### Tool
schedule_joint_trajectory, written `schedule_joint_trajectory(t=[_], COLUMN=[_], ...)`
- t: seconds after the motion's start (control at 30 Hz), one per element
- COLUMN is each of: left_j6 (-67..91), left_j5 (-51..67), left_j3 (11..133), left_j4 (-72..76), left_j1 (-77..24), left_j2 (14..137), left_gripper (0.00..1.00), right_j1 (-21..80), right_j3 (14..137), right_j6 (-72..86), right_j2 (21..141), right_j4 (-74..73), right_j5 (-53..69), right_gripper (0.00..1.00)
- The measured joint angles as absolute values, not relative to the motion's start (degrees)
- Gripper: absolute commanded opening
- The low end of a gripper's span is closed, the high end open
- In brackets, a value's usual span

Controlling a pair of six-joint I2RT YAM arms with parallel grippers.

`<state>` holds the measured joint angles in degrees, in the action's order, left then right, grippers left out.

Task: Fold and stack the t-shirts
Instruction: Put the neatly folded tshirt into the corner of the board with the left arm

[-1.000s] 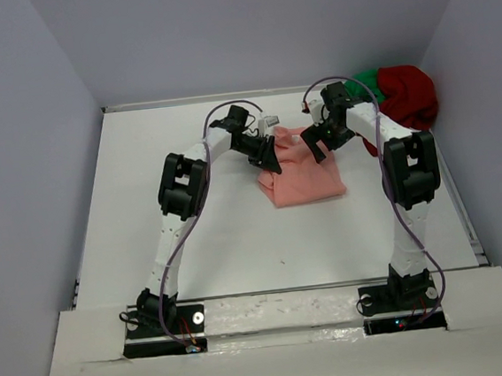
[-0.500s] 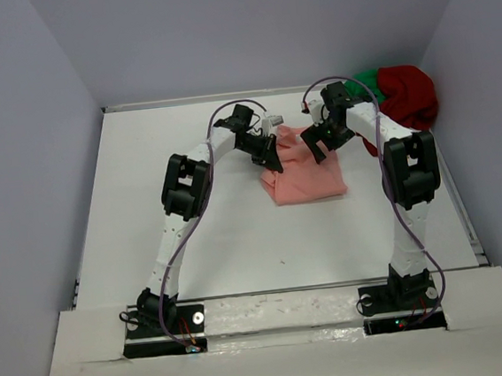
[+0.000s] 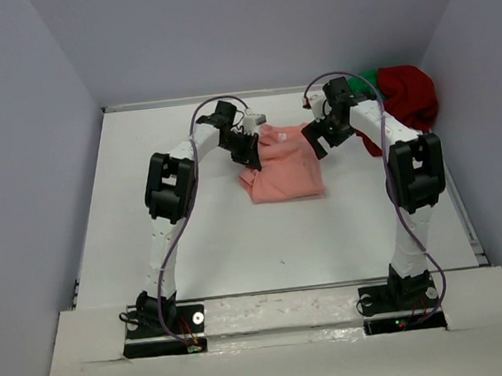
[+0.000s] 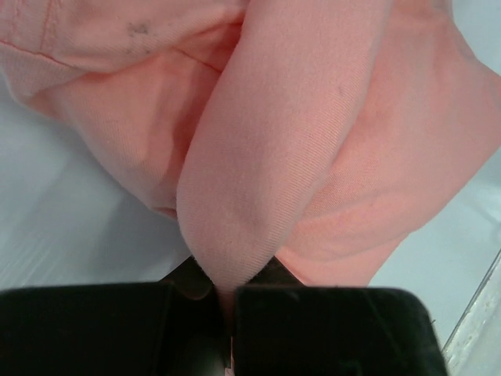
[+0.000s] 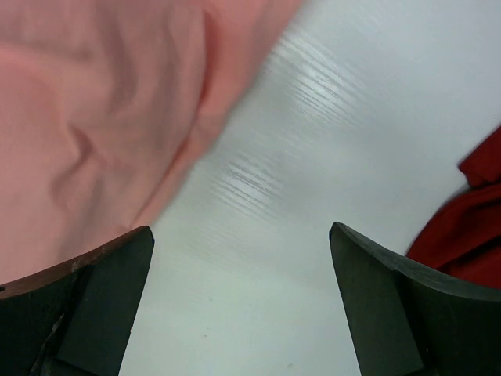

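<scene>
My left gripper should drag the pink t-shirt to the table's bare far corner and release it, as that corner lies to its left in the top view.
The salmon-pink t-shirt (image 3: pixel 283 169) lies folded near the back middle of the table. My left gripper (image 3: pixel 250 155) is at its left edge, shut on a fold of that cloth (image 4: pixel 258 196) pinched between the black fingers (image 4: pixel 313 329). My right gripper (image 3: pixel 321 141) hovers open just right of the shirt, over bare table (image 5: pixel 313 157), with pink cloth (image 5: pixel 94 117) at its left finger. The dark red t-shirt (image 3: pixel 406 93) and the green t-shirt (image 3: pixel 366 79) lie bunched in the back right corner; red cloth (image 5: pixel 470 227) shows at the right wrist view's edge.
White table (image 3: pixel 194 238) bounded by grey-blue walls on three sides. A raised lip (image 3: pixel 462 212) runs along the right edge. Both arm bases sit at the near edge.
My left gripper closed on the pink shirt's left edge and dragged the shirt leftward. The right gripper stayed open and hardly moved.
</scene>
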<state>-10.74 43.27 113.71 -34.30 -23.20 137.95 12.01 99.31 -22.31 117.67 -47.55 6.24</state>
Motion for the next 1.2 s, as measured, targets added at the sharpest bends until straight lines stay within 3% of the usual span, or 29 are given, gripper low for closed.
schedule_joint_trajectory(t=[0.67, 1.2], left_j6=[-17.3, -20.3], left_j5=[28.5, 19.5], left_j3=[101.7, 101.3], left_j4=[-38.5, -40.8], left_j1=[-16.3, -7.2], left_j2=[125.7, 123.1], left_gripper=[0.0, 0.0], right_j1=[12.0, 12.0], right_j3=[97.6, 94.0], right_j6=[-22.7, -23.0], right_j2=[111.2, 108.9], right_j4=[-47.5, -47.3], right_j5=[7.5, 9.0], right_gripper=[1.0, 1.0])
